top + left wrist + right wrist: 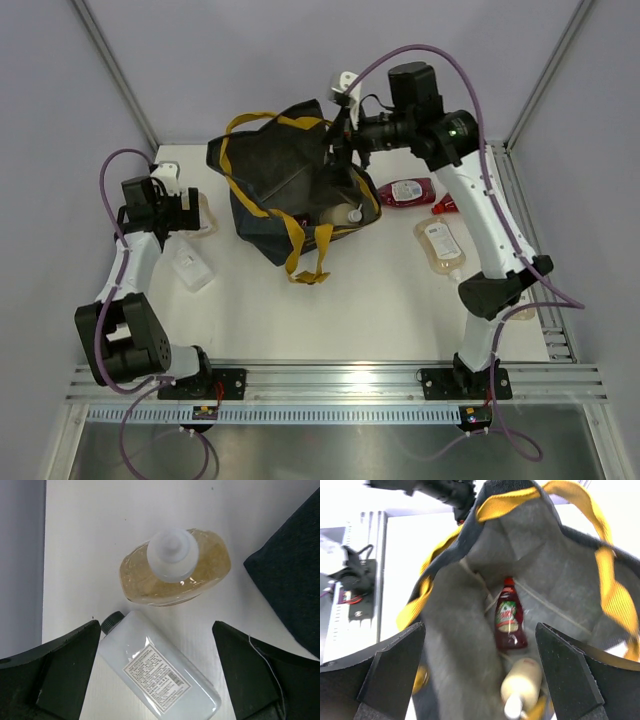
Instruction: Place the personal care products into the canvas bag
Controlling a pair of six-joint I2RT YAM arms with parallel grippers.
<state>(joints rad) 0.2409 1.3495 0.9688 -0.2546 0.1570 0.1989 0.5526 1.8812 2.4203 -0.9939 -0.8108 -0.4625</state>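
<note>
My left gripper will next go outward and down and turn its open fingers around the pale yellow bottle, because that white-capped bottle stands below and outward of them.
The canvas bag lies open mid-table, navy with yellow handles. My right gripper hovers open and empty over its mouth. In the right wrist view a dark red bottle and a pale bottle lie inside the bag. Another red bottle and a pale bottle lie on the table to the right. My left gripper is open above a pale yellow bottle with a white cap, left of the bag. In the left wrist view it holds nothing.
A clear white bottle with a black cap and label lies beside the pale yellow bottle, also visible from above. A red cap shows beside the right arm. The bag's corner is close on the left gripper's right.
</note>
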